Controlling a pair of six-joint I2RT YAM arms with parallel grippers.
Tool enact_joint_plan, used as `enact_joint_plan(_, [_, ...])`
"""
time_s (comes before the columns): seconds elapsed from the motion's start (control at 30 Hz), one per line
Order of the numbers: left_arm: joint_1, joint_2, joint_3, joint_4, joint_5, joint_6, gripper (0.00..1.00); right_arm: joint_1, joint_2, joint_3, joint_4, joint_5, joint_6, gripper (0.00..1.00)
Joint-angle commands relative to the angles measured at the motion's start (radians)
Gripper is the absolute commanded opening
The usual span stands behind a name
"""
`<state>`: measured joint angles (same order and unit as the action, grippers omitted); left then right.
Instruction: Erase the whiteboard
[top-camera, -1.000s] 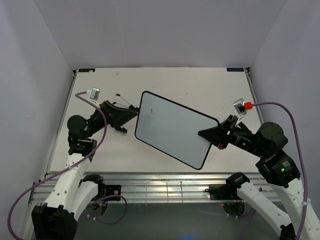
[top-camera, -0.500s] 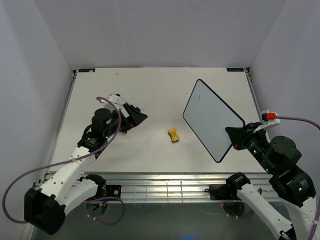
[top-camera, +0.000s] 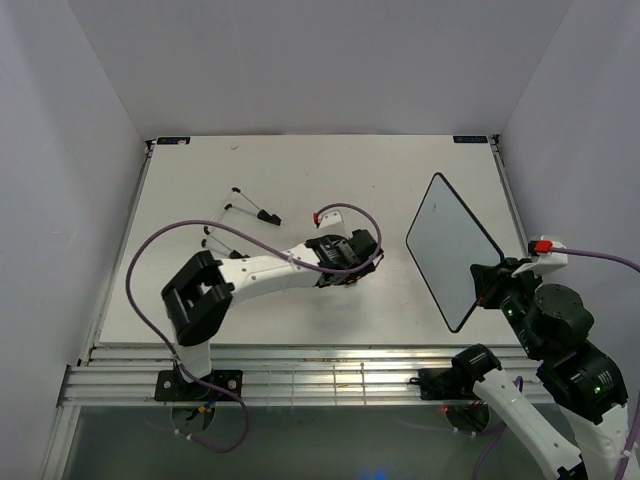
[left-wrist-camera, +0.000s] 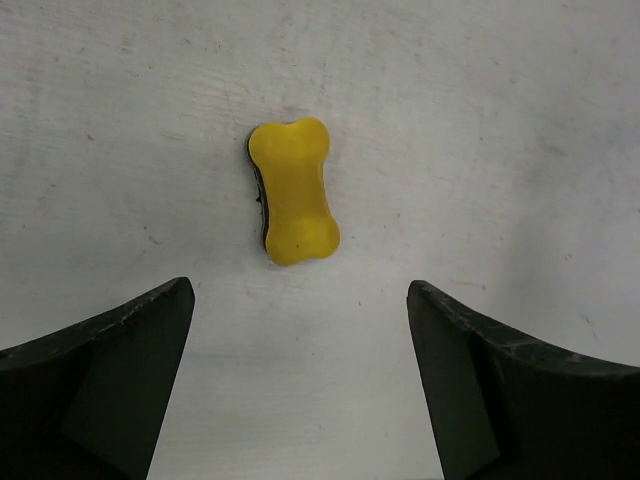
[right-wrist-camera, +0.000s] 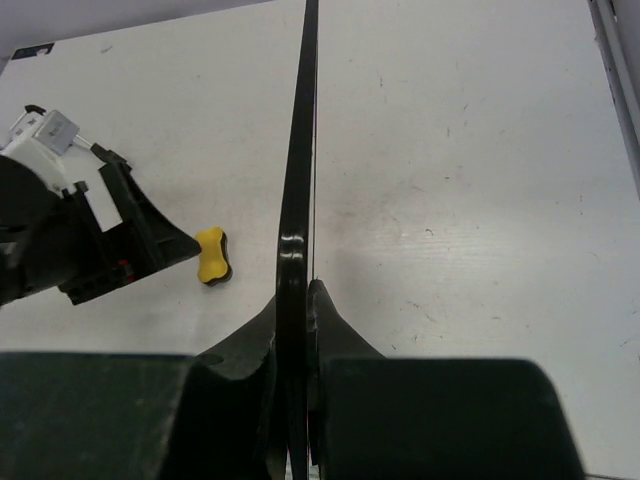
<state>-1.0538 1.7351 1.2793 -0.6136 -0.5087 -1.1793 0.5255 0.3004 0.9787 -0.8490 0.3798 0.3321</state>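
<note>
My left gripper will lower its open fingers around the eraser's middle (left-wrist-camera: 296, 191), narrower than its rounded ends, then close.
The whiteboard (top-camera: 447, 238) is held tilted up on its edge at the right of the table, and its face looks plain white. My right gripper (top-camera: 482, 283) is shut on its near lower rim. In the right wrist view the board (right-wrist-camera: 299, 140) shows edge-on between the shut fingers (right-wrist-camera: 335, 310). The yellow peanut-shaped eraser (left-wrist-camera: 293, 190) lies flat on the table. My left gripper (left-wrist-camera: 298, 290) is open just above and short of it, empty. In the top view the left gripper (top-camera: 350, 262) covers the eraser. The eraser also shows in the right wrist view (right-wrist-camera: 212, 254).
Thin white rod-like pieces (top-camera: 254, 208) with black ends lie on the table at the middle left. The left arm's purple cable (top-camera: 250, 238) loops over the table. The table's right edge rail (top-camera: 503, 180) runs close to the whiteboard.
The left arm has swung right to the table's middle and now hovers over the eraser. The right gripper has carried the whiteboard further right and tilted it more upright.
</note>
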Motion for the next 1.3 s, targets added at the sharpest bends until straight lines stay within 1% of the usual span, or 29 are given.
enact_joint_plan(0.0, [-0.021,0.118,0.156,-0.242,-0.172,-0.178,0.98,0.004,-0.010,-0.017,0.114,0.001,-0.001,0.08])
enact_joint_plan(0.03, [-0.021,0.170,0.199,-0.258,-0.177,-0.183,0.98,0.002,-0.015,-0.024,0.116,-0.010,0.004,0.08])
enact_joint_plan(0.07, [-0.021,0.188,0.215,-0.258,-0.182,-0.184,0.98,0.002,-0.029,-0.040,0.117,-0.016,0.007,0.08])
enact_joint_plan(0.17, [-0.021,0.242,0.242,-0.256,-0.191,-0.213,0.81,0.002,-0.046,-0.054,0.119,-0.035,0.019,0.08])
enact_joint_plan(0.2, [-0.021,0.253,0.250,-0.256,-0.197,-0.218,0.77,0.002,-0.046,-0.054,0.117,-0.041,0.021,0.08])
enact_joint_plan(0.37, [-0.020,0.335,0.330,-0.250,-0.191,-0.188,0.77,0.002,-0.037,-0.064,0.117,-0.088,0.001,0.08])
enact_joint_plan(0.43, [-0.020,0.357,0.364,-0.245,-0.189,-0.175,0.75,0.002,-0.040,-0.077,0.117,-0.097,-0.001,0.08])
enact_joint_plan(0.47, [-0.018,0.365,0.370,-0.241,-0.186,-0.166,0.71,0.002,-0.044,-0.083,0.119,-0.101,-0.002,0.08])
enact_joint_plan(0.5, [-0.015,0.376,0.374,-0.236,-0.182,-0.164,0.70,0.002,-0.046,-0.087,0.120,-0.105,-0.002,0.08])
enact_joint_plan(0.63, [0.001,0.385,0.361,-0.221,-0.157,-0.169,0.66,0.002,-0.058,-0.109,0.119,-0.113,-0.007,0.08])
enact_joint_plan(0.83, [0.014,0.365,0.301,-0.200,-0.143,-0.174,0.63,0.002,-0.050,-0.097,0.120,-0.114,-0.011,0.08])
enact_joint_plan(0.9, [0.018,0.366,0.295,-0.184,-0.128,-0.168,0.59,0.002,-0.046,-0.094,0.123,-0.116,-0.013,0.08])
enact_joint_plan(1.0, [0.021,0.377,0.287,-0.172,-0.111,-0.160,0.59,0.002,-0.040,-0.103,0.128,-0.125,-0.010,0.08])
enact_joint_plan(1.1, [0.026,0.388,0.292,-0.163,-0.102,-0.149,0.48,0.002,-0.041,-0.107,0.134,-0.127,-0.007,0.08])
enact_joint_plan(1.13, [0.028,0.388,0.293,-0.163,-0.102,-0.146,0.32,0.002,-0.040,-0.109,0.136,-0.130,-0.005,0.08])
enact_joint_plan(1.17, [0.028,0.380,0.290,-0.163,-0.103,-0.146,0.24,0.002,-0.037,-0.110,0.140,-0.133,-0.004,0.08])
enact_joint_plan(1.2, [0.028,0.373,0.287,-0.161,-0.102,-0.148,0.20,0.002,-0.035,-0.117,0.142,-0.143,-0.002,0.08])
enact_joint_plan(1.23, [0.028,0.363,0.282,-0.161,-0.105,-0.149,0.19,0.002,-0.030,-0.121,0.145,-0.150,0.002,0.08])
enact_joint_plan(1.27, [0.028,0.351,0.281,-0.163,-0.109,-0.140,0.16,0.002,-0.027,-0.127,0.151,-0.156,0.010,0.08])
